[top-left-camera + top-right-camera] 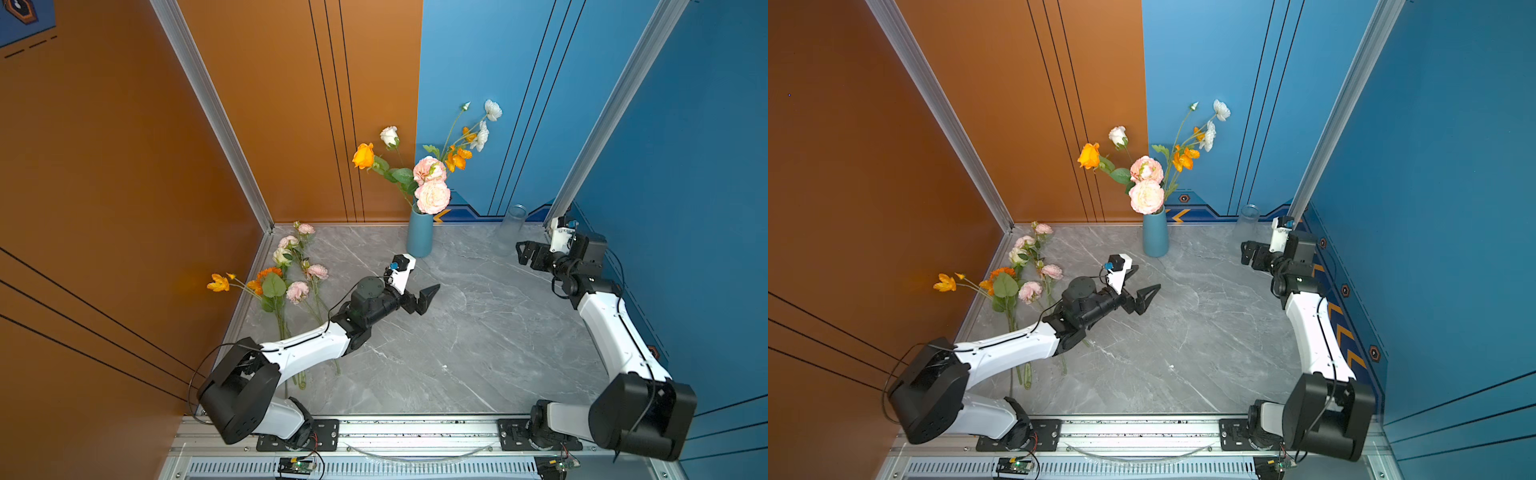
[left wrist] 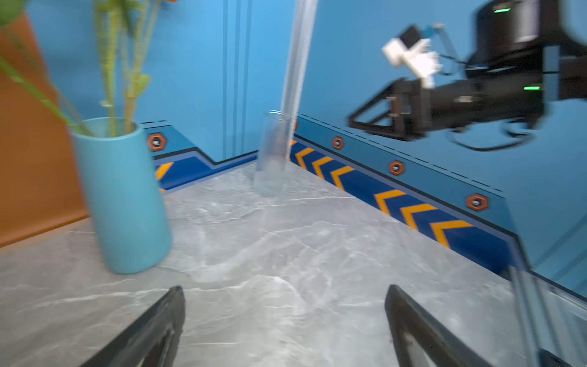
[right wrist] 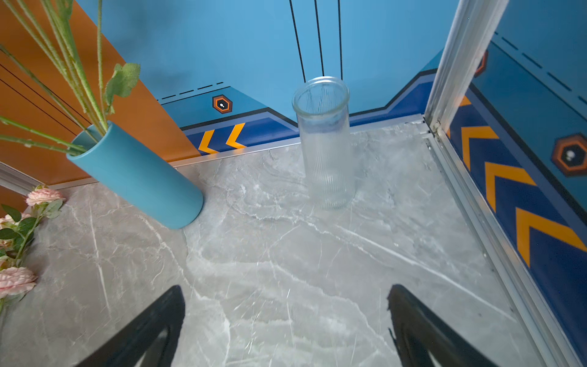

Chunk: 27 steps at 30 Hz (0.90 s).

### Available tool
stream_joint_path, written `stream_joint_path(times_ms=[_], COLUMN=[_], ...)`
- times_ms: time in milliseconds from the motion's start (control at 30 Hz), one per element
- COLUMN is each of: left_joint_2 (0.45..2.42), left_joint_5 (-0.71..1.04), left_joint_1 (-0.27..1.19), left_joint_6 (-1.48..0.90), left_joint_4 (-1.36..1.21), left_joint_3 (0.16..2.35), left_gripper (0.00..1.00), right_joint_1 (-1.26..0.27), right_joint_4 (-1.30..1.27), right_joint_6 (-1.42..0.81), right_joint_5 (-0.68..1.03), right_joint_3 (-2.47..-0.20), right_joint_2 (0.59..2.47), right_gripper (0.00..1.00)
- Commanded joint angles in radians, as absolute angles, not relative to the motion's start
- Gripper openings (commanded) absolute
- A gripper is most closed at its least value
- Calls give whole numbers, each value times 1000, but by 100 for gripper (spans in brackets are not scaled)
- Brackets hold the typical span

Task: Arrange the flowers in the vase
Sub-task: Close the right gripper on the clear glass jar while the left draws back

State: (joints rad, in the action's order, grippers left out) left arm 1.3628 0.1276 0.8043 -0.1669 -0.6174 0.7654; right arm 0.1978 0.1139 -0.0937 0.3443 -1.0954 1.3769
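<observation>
I will reach my right gripper outward toward the back wall and around the glass jar's upper body (image 1: pixel 513 223) (image 3: pixel 326 131), because the jar is still beyond the gripper's open, empty fingers.
A blue vase (image 1: pixel 419 235) (image 1: pixel 1155 237) stands at the back middle of the marble table and holds several flowers (image 1: pixel 432 195) (image 1: pixel 1146 195) with orange, pink and white blooms. More flowers (image 1: pixel 291 286) (image 1: pixel 1025 286) lie flat at the table's left edge, their stems partly under my left arm. My left gripper (image 1: pixel 424 277) (image 1: pixel 1144 282) is open and empty, in front of and below the vase (image 2: pixel 124 203). My right gripper (image 1: pixel 520 253) (image 1: pixel 1244 253) is open and empty near the back right corner, facing the glass jar. Both wrist views show bare marble between the fingers (image 2: pixel 171 311) (image 3: pixel 171 311).
An empty clear ribbed glass jar (image 1: pixel 509 230) (image 1: pixel 1246 222) (image 2: pixel 273 155) (image 3: pixel 324 143) stands at the back right, close to my right gripper. Walls close the table on the left, back and right. A metal rail (image 1: pixel 415 428) runs along the front.
</observation>
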Motion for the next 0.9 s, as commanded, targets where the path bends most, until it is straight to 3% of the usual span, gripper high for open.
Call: stream_joint_path(times_ms=[0,233,867], left_joint_2=[1289,1306,1356], left_joint_5=[14,70,39], left_joint_1=[891,971,992], left_joint_6=[-170,-105,-16], left_joint_4=[-347,-31,-68], left_joint_3=[814,997,957], left_gripper=[98,98,98], right_joint_1=[216,213,192], right_joint_4=[-103,-161,-114], right_joint_6=[9,88,124], right_joint_5=[403,460,452], right_joint_3=[-1124,-1326,-1681], right_joint_2=[1489,1749,2132], right_gripper=[100,100,100])
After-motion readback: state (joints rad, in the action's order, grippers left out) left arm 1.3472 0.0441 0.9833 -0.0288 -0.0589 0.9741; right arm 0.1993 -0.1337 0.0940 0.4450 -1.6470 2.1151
